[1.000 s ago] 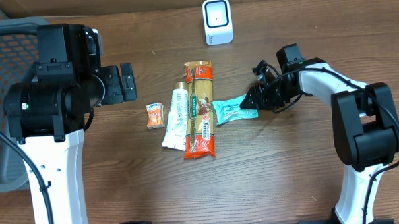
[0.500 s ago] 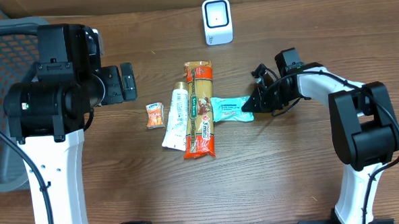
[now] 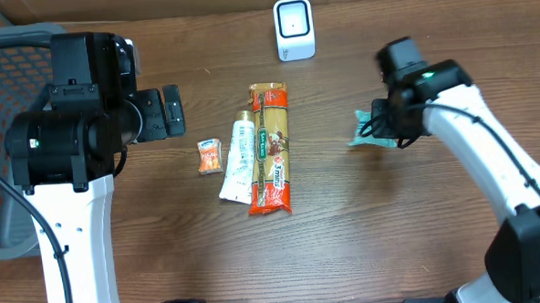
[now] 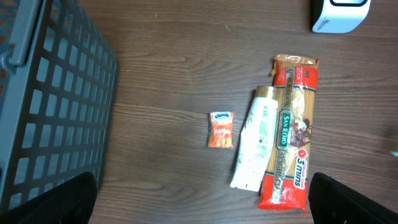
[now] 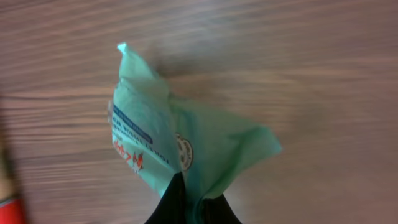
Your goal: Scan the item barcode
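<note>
My right gripper is holding the packet and will next tilt down toward the spaghetti pack and let the packet go, because there is bare wood below the packet and to its left in the overhead view.
My right gripper [image 5: 194,202] is shut on one edge of a mint-green packet [image 5: 180,146], which hangs crumpled from the pinch with blue and red print on its left face. Seen from overhead, the green packet [image 3: 368,129] is lifted at the right of the table under the right gripper [image 3: 385,128]. A white barcode scanner [image 3: 294,29] stands at the back centre. My left gripper [image 4: 200,202] is open wide over the table, its dark fingertips [image 4: 53,199] at the lower corners of the left wrist view, holding nothing.
A red-and-yellow spaghetti pack [image 3: 271,149], a white tube [image 3: 238,156] and a small orange sachet [image 3: 210,156] lie in the middle of the table. A grey mesh basket [image 4: 43,93] stands at the far left.
The right gripper closed on the green packet, pulled it away from the spaghetti pack to the right and lifted it. The left arm has stayed still.
</note>
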Controlling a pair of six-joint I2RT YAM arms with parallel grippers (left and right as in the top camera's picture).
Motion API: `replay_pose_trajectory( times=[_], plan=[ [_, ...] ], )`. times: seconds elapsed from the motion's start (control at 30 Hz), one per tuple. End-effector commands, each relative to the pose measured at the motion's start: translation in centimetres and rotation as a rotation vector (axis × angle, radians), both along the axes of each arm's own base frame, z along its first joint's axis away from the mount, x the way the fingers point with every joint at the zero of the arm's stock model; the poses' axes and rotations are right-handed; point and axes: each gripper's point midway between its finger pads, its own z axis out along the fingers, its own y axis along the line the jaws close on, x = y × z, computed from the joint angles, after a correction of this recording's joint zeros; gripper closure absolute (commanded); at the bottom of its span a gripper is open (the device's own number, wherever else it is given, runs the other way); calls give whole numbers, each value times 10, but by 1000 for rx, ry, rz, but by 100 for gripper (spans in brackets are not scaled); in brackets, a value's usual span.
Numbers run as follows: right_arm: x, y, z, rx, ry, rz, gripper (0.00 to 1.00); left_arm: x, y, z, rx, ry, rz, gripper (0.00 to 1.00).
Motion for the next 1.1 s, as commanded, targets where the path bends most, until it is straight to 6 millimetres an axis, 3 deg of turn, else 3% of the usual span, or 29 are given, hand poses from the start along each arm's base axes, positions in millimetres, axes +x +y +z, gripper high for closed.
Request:
replay_pose_trajectory(
  times=[0.0,0.17,0.33,0.43,0.57,0.63,0.73,0.93,1.07],
  plan=[
    [-2,-38,6,-378,-90,-191,96,1,4,0,8,1,17,0],
    [-9,-46,-21,-555,-20,-193,96,1,4,0,8,1,17,0],
    [-6,-22,-39,-563,-37,-145,96,1,4,0,8,1,17,0],
    [-2,13,-46,-498,-63,-31,96,1,4,0,8,1,17,0],
    [-6,75,-61,-348,-59,177,86,1,4,0,8,1,17,0],
    [-7,94,-62,-327,-85,228,86,1,4,0,8,1,17,0],
    [-10,114,-62,-305,-118,280,96,1,4,0,8,1,17,0],
    [-3,108,-54,-290,-137,210,96,1,4,0,8,1,17,0],
    [10,87,-18,-339,-198,161,96,1,4,0,8,1,17,0]
  ],
)
